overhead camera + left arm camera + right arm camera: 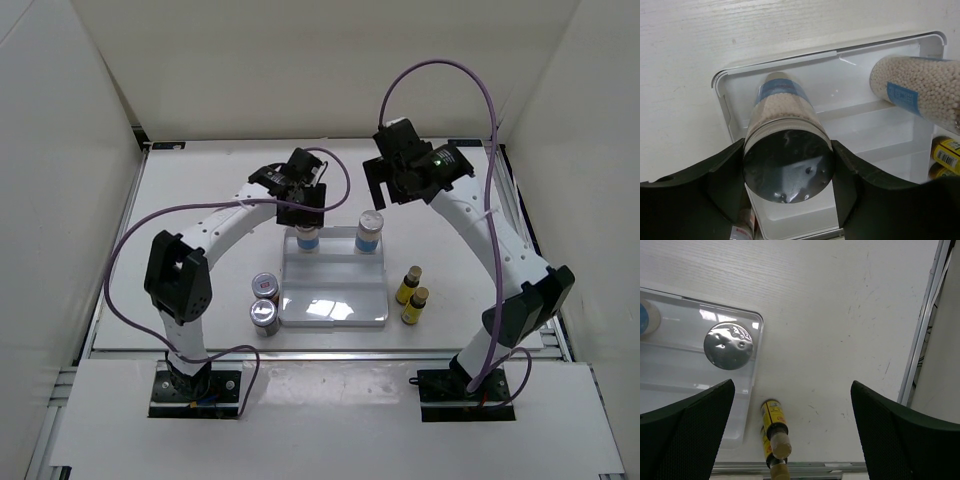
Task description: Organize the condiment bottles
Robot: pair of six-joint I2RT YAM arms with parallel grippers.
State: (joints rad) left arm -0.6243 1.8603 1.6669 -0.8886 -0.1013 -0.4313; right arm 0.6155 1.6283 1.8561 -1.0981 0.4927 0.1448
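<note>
My right gripper will next move back toward the base and down onto the rear yellow bottle's cap (414,272), because that bottle is still outside the tray (335,310).
Two tall silver-capped bottles stand at the back of the white tray (335,310). My left gripper (304,218) is shut on the cap of the left tall bottle (308,240). In the left wrist view the fingers press both sides of that bottle (782,107), with my left gripper (788,170) over the tray's back left corner. The right tall bottle (370,232) stands free and also shows in the right wrist view (730,346). My right gripper (398,180) is open and empty above the table behind it. Two short jars (264,300) stand left of the tray. Two yellow bottles (411,295) stand right of it.
The tray's front part (805,220) holds nothing. The table's front metal edge (922,340) runs close to the yellow bottles (772,427). White walls close in the table on three sides. Both purple cables loop above the arms.
</note>
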